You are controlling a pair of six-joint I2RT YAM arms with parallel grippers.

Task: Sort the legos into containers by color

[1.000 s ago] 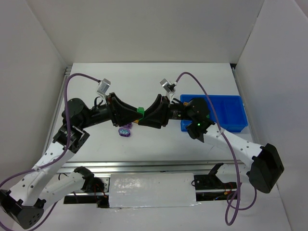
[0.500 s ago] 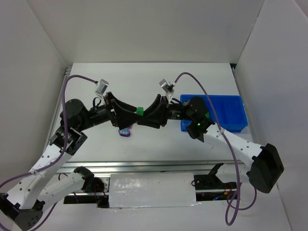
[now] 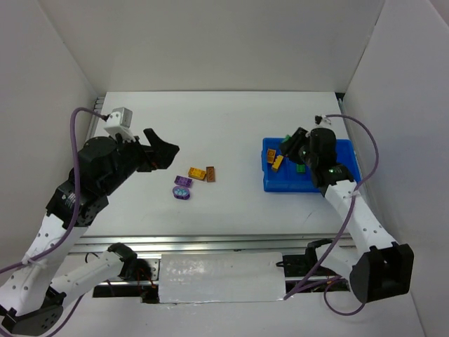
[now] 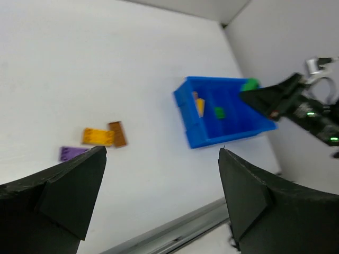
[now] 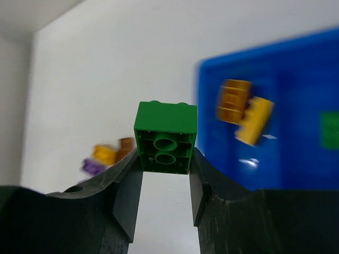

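Observation:
My right gripper is not yet over the matching green lego's compartment (image 3: pixel 299 170) (image 5: pixel 306 140), which lies to the gripper's right in the top view. It will move down and back to the compartment and release.
My right gripper (image 5: pixel 165 161) is shut on a green lego (image 5: pixel 165 138), held in the air over the left end of the blue tray of containers (image 3: pixel 345 184). In the tray lie two yellow-orange legos (image 3: pixel 274 159) in the left compartment and one green lego (image 3: pixel 300 168) in the one beside it. On the table left of the tray lie an orange lego (image 3: pixel 196 173), a brown lego (image 3: pixel 210 173) and purple legos (image 3: pixel 182 187). My left gripper (image 3: pixel 163 153) is open, raised at the left, with nothing between its fingers (image 4: pixel 254 196).
White walls enclose the table on the left, back and right. A metal rail (image 3: pixel 210 242) runs along the near edge between the arm bases. The right arm's purple cable (image 3: pixel 365 140) arcs over the tray's right end.
The two grippers met at mid-table on the green lego; the left one opened and drew back to the left. The right gripper carried the green lego right, over the tray.

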